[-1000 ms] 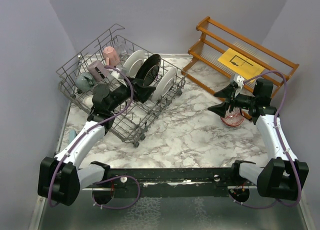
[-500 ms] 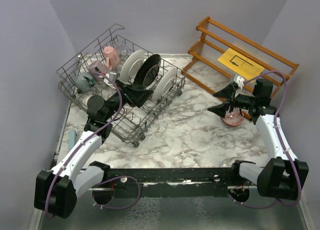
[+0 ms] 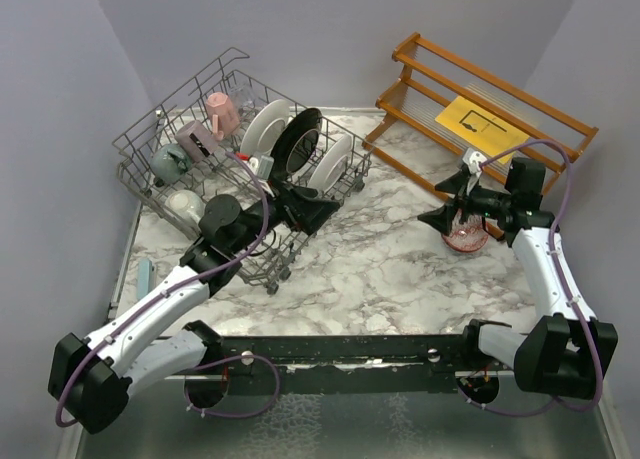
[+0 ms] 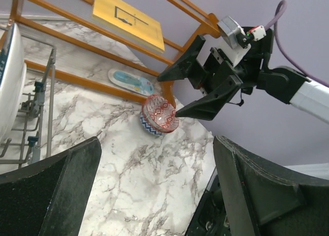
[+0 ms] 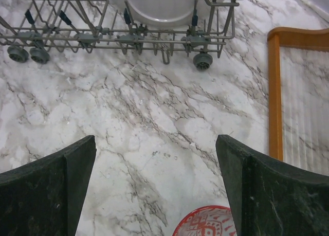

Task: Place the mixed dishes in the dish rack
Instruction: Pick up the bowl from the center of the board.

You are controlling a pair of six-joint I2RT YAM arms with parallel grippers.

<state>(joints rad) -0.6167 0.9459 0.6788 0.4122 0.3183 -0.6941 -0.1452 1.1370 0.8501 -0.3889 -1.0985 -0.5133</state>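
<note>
My right gripper will next go down and slightly back onto the bowl's near rim, because that rim is below its open fingers and toward the base.
The dish rack stands at the back left and holds pink, mauve, grey-teal and cream mugs, white plates and a black plate. My left gripper hovers at the rack's front right corner, open and empty. A red and blue patterned bowl sits on the marble by the wooden shelf. My right gripper hangs just above the bowl's left side, open, with nothing between its fingers. The bowl's rim shows at the bottom of the right wrist view.
The orange-brown slatted shelf with a yellow paper sheet leans at the back right. A pale blue patterned dish lies under its lower rail. A light blue object lies by the table's left edge. Purple walls close in on three sides.
My left arm has swung from over the rack out to its front right corner. My left gripper has opened wider. The right arm has hardly moved.
</note>
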